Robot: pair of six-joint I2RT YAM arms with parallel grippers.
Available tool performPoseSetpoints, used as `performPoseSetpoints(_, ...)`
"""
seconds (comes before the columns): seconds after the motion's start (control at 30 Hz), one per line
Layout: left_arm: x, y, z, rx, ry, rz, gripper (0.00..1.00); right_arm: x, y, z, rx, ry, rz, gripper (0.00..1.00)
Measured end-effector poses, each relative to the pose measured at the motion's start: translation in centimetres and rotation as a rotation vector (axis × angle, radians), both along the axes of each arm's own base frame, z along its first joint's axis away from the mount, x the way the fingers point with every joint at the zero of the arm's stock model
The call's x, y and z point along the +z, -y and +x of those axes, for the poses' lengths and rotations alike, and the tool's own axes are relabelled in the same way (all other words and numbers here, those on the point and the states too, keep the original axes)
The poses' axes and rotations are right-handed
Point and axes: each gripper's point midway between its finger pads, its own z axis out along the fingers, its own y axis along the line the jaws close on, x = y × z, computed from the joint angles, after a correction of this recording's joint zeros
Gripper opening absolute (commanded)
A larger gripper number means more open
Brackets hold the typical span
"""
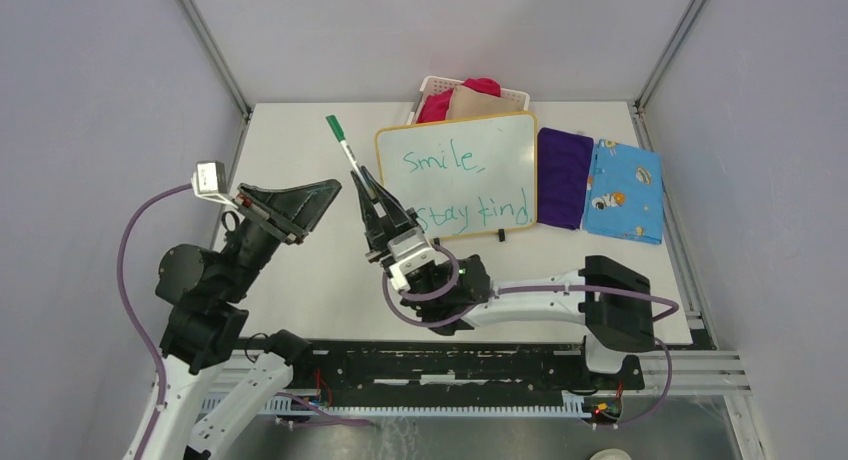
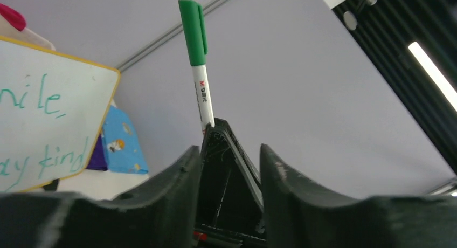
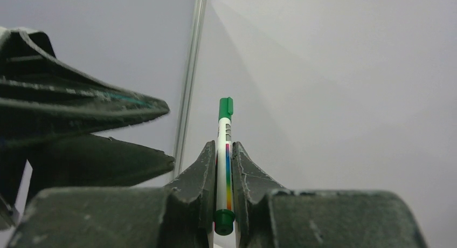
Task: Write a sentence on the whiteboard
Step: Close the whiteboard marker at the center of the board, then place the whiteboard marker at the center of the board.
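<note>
The right gripper moves down and to the right in the top view next and releases the marker (image 1: 346, 151), as the tabletop before the whiteboard lies below there.
The whiteboard (image 1: 505, 150) with its yellow-orange frame stands tilted at the back middle of the table. The sentence (image 1: 445, 161) is on it in green, "Smile," above "stay kind". My right gripper (image 1: 372, 196) is shut on a green-capped marker (image 1: 346, 151), cap on and pointing up and away, just left of the board. In the right wrist view the marker (image 3: 224, 130) sits squeezed between the fingers of the right gripper (image 3: 222, 146). My left gripper (image 1: 332, 192) hovers left of the marker, jaws apart with nothing between them. The left wrist view shows the marker (image 2: 199, 70) beyond the left gripper (image 2: 230, 149), and the whiteboard (image 2: 81, 113) at its left.
A white slotted basket (image 1: 516, 97) with red and beige cloth stands behind the board. A purple cloth (image 1: 563, 176) and a blue patterned cloth (image 1: 625, 190) lie right of the board. Grey walls enclose the table on three sides.
</note>
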Motion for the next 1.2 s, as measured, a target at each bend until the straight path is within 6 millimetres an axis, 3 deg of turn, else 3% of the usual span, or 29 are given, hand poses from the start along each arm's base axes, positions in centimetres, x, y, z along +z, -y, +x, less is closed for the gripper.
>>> performPoseSetpoints(0.17, -0.4, -0.7, -0.7, 0.031, -0.017, 0.063, 0.83, -1.9, 3.2, -1.3, 0.041, -0.019, -0.052, 0.0)
performPoseSetpoints(0.37, -1.2, -3.3, -1.2, 0.168, -0.036, 0.125, 0.9, -3.4, 9.1, -2.0, 0.068, -0.099, -0.051, 0.0)
performPoseSetpoints(0.5, -2.7, -6.1, -1.1, 0.318, -0.039, 0.189, 0.92, -6.0, 11.8, -1.6, 0.108, -0.221, -0.075, 0.0)
performPoseSetpoints(0.6, -4.8, -7.6, -0.2, 0.42, -0.052, 0.276, 0.92, -9.6, 12.1, -1.2, 0.154, -0.33, -0.128, 0.0)
performPoseSetpoints(0.67, -7.2, -8.2, 1.2, 0.478, -0.085, 0.365, 0.92, -13.5, 11.9, -0.9, 0.191, -0.424, -0.182, 0.0)
performPoseSetpoints(0.77, -11.6, -8.6, 3.2, 0.529, -0.165, 0.521, 0.92, -20.9, 12.4, -0.2, 0.225, -0.603, -0.254, 0.0)
performPoseSetpoints(0.83, -15.0, -8.9, 4.6, 0.551, -0.229, 0.635, 0.93, -25.2, 13.5, 0.3, 0.23, -0.719, -0.266, 0.0)
performPoseSetpoints(0.93, -17.5, -9.0, 5.4, 0.556, -0.268, 0.72, 0.93, -30.1, 15.3, 0.6, 0.244, -0.87, -0.231, 0.0)
performPoseSetpoints(1.03, -19.7, -9.2, 5.9, 0.557, -0.291, 0.797, 0.93, -32.8, 16.0, 0.7, 0.263, -0.983, -0.184, 0.0)
performPoseSetpoints(1.2, -20.5, -9.2, 6.4, 0.553, -0.278, 0.882, 0.93, -34.9, 15.8, 1.0, 0.302, -1.104, -0.129, 0.0)
